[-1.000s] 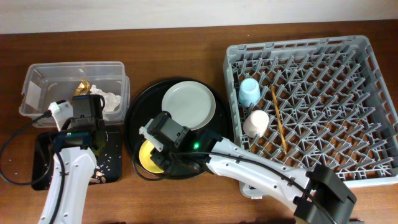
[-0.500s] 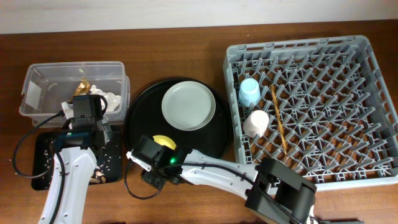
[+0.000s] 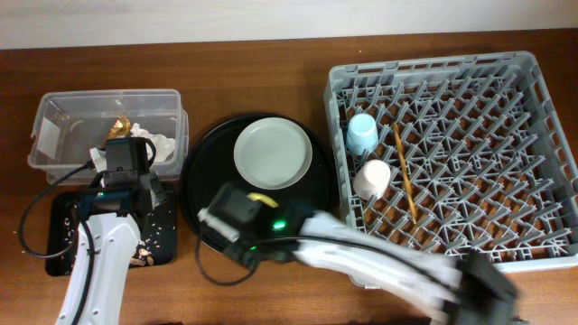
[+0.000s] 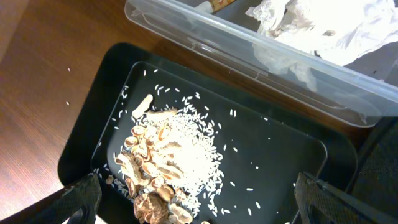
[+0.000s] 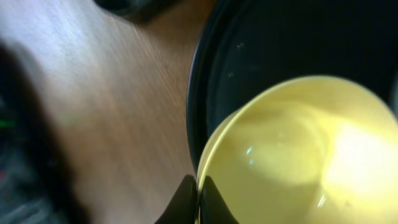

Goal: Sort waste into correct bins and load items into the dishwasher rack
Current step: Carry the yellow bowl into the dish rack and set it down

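Observation:
I should next carry the yellow bowl up and outward with my right gripper, onto the dishwasher rack at the light-blue cup, as cups already stand there.
In the right wrist view my right gripper is shut on the rim of the yellow bowl, which sits at the left edge of the round black tray. From overhead only a sliver of the bowl shows beside the blurred right arm. My left gripper hangs open over the shallow black tray, above beige-brown food scraps and rice. The clear tub holds the white tissue and the gold wrapper. The grey plate lies on the round tray.
The dishwasher rack fills the right side and holds a light-blue cup, a pale pink cup and a wooden chopstick. A black cable loops by the shallow tray.
My right arm swung down-left past the round tray's edge, then back, and its jaws closed on the bowl's rim. The left arm shifted slightly and then held still.

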You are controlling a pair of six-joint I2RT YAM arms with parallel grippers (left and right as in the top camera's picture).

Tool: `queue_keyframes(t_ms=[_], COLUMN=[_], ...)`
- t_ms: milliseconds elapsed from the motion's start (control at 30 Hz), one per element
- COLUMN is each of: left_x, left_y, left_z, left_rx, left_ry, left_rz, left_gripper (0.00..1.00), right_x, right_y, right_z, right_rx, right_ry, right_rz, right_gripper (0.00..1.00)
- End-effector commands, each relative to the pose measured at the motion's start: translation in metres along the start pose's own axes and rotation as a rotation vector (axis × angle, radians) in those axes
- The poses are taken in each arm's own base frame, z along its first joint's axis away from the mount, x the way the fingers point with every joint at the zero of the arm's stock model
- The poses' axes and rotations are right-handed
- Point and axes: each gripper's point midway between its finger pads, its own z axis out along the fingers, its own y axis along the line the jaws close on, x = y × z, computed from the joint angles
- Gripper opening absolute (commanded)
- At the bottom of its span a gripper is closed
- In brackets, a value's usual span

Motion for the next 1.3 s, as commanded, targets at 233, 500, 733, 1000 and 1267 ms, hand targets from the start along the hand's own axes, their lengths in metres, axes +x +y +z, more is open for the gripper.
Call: queue_keyframes(t_ms=[233,500,733,1000,1267], left_x=[-0.005,-0.005,-0.005,-0.005,-0.005], left_y=[-0.001,-0.001,-0.001,-0.001,-0.001], left_z=[-0.002,-0.002,-0.002,-0.002,-0.002], left_rx=[0.013,0.013,0.012,0.012,0.013], left_ry=[-0.008,-0.008,-0.008,-0.008,-0.008], left_rz=[-0.007,-0.007,-0.007,-0.007,-0.007], left_gripper=[0.99,0.99,0.99,0.99,0.99], right_x=[0.040,0.051,0.050,0.063,0.057], right_y=[-0.074,-0.131,-0.265,-0.377,-0.384], right_z=[-0.227,-0.292,-0.262,-0.197,-0.232], right_rx=[-0.116,-0.410,-0.567,-0.556,-0.519], right_ry=[-0.352,-0.727,-0.916,-0.933,-0.960], right_rz=[0.315,0.367,0.458,0.489,0.478], right_gripper=[0.04,0.04,0.09,0.10,0.09])
